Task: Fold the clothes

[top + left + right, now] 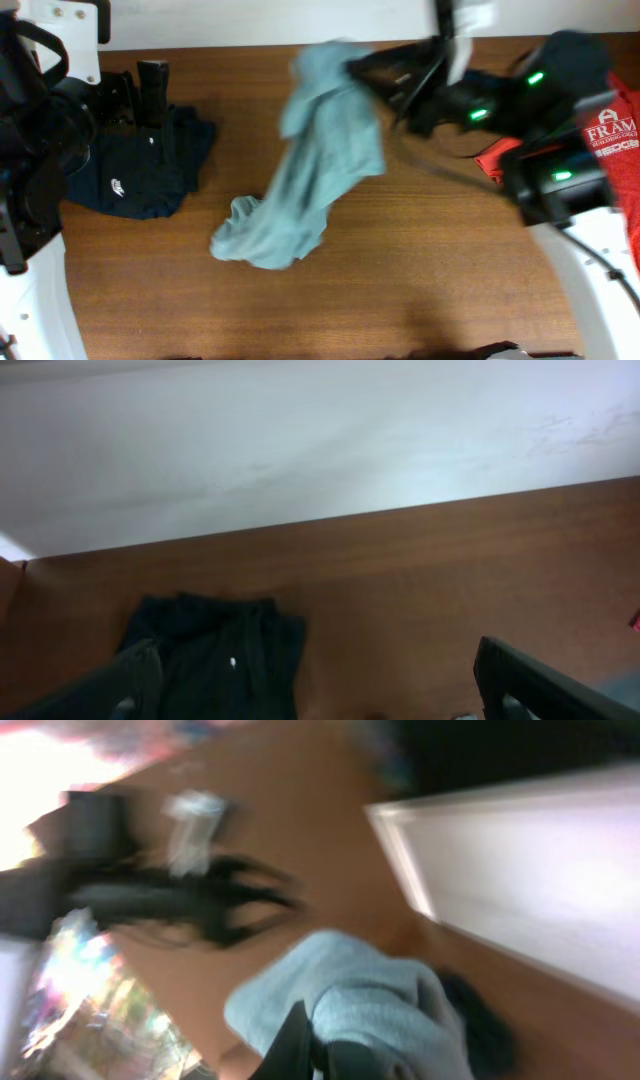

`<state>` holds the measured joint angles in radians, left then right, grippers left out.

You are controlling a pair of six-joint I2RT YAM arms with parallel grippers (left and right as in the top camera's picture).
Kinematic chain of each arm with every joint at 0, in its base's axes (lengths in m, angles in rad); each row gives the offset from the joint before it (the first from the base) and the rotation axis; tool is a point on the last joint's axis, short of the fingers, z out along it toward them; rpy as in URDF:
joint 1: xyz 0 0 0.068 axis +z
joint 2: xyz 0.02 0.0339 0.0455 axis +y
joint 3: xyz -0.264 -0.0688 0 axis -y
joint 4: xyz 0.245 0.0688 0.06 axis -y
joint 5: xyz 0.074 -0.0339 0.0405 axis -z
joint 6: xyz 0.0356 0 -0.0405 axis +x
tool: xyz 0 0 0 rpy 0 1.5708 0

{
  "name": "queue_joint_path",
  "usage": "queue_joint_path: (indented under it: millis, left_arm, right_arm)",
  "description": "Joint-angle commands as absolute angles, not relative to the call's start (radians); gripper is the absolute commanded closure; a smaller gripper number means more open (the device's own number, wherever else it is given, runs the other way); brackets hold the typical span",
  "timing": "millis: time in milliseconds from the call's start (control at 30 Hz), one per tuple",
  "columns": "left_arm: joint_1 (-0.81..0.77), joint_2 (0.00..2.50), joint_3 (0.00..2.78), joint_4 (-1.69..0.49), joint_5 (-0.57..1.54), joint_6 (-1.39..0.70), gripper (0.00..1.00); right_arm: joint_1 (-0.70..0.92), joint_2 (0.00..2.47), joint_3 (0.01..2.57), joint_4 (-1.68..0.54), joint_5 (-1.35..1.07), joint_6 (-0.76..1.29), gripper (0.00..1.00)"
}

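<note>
The red T-shirt's edge is below my right gripper and to its right in the overhead view, so my right gripper needs to go down and across to it, pull out the bunched shirt and let go.
A pale grey-blue T-shirt hangs bunched from its upper end and trails down to the wooden table near the middle. My right gripper is shut on that upper end; in the right wrist view the gripper pinches the pale cloth, blurred. A navy T-shirt with a white logo lies crumpled at the left. My left gripper stands open above its far edge, holding nothing. The left wrist view shows its fingers wide apart and the navy shirt below. A red T-shirt with white lettering lies at the right edge.
The brown table ends at a white wall along its far edge. The right arm's black body with green lights reaches over the table's right back part. White arm links reach in at both front corners.
</note>
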<state>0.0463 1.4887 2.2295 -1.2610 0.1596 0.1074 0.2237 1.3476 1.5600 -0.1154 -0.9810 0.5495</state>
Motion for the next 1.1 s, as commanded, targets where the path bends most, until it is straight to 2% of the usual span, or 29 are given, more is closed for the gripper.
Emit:
queue_joint_path:
  millis: [0,100,133,233,400,433,500,600,700,767,800,1067]
  left_arm:
    - [0.049,1.477,2.244,-1.258,0.152,0.109,0.01]
    - [0.049,1.48,2.244,-1.258,0.152,0.109,0.01]
    - [0.049,1.481,2.244,-1.259,0.152,0.109,0.01]
    - [0.049,1.492,2.244,-1.275,0.152,0.109,0.01]
    - [0.049,1.523,2.244,-1.358,0.153,0.109,0.01]
    - [0.048,1.53,2.244,-1.379,0.153,0.109,0.01]
    - [0.048,1.548,2.244,-1.42,0.17,0.109,0.01]
    - [0.044,1.585,2.24,-1.491,0.261,0.109,0.01]
    - [0.006,1.628,2.21,-1.56,0.297,0.143,0.05]
    - [-0.046,1.662,2.167,-1.594,0.296,0.19,0.17]
    - [-0.073,1.676,2.138,-1.595,0.296,0.194,0.2]
    - [-0.295,1.758,1.781,-1.448,0.273,0.223,0.2]
  right_arm:
    - [0.031,1.381,1.562,-0.323,-0.906,0.572,0.96]
    - [-0.076,1.429,1.561,-0.557,-0.831,0.453,0.95]
    - [-0.101,1.444,1.561,-0.616,-0.794,0.425,0.9]
    - [-0.2,1.499,1.561,-0.808,-0.609,0.356,0.9]
    - [-0.311,1.517,1.561,-0.898,-0.447,0.351,0.89]
    - [-0.332,1.517,1.561,-0.912,-0.448,0.352,0.8]
    - [-0.366,1.515,1.561,-0.947,-0.447,0.351,0.53]
    - [-0.397,1.516,1.561,-1.007,-0.428,0.345,0.39]
    - [-0.406,1.516,1.561,-1.044,-0.424,0.289,0.36]
    - [-0.405,1.516,1.561,-1.06,-0.425,0.257,0.35]
    - [-0.405,1.516,1.561,-1.064,-0.425,0.239,0.34]
    - [-0.405,1.516,1.561,-1.074,-0.424,0.231,0.3]
